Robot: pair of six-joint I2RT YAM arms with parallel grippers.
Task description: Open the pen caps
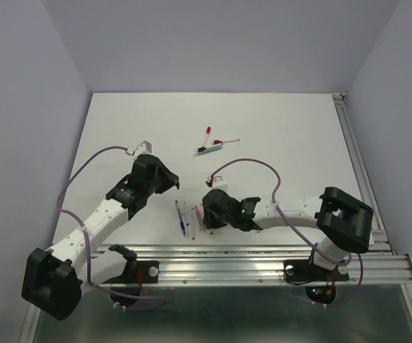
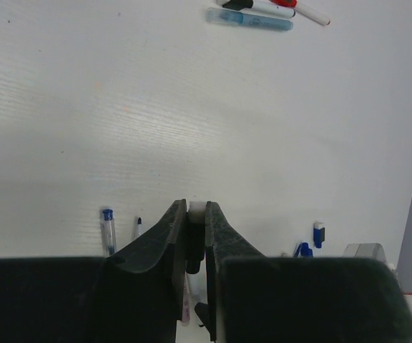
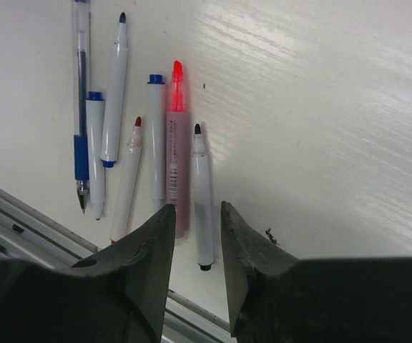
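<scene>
My left gripper moves down, back and to the right in the top view next. It releases its black cap beside the loose blue caps, because removed caps lie there.
My left gripper is shut on a stubby black pen cap with a white end, held above the white table. Two blue caps lie loose at the lower right of the left wrist view. My right gripper is open and empty, low over a row of uncapped pens: a white black-tipped pen in line with its gap, a pink highlighter, and white pens with red and blue tips. In the top view the left gripper and the right gripper flank this row.
At the far middle of the table lie a light blue highlighter and red-capped markers. A clear ballpoint with a blue grip lies at the left of the row. A metal rail runs along the near edge.
</scene>
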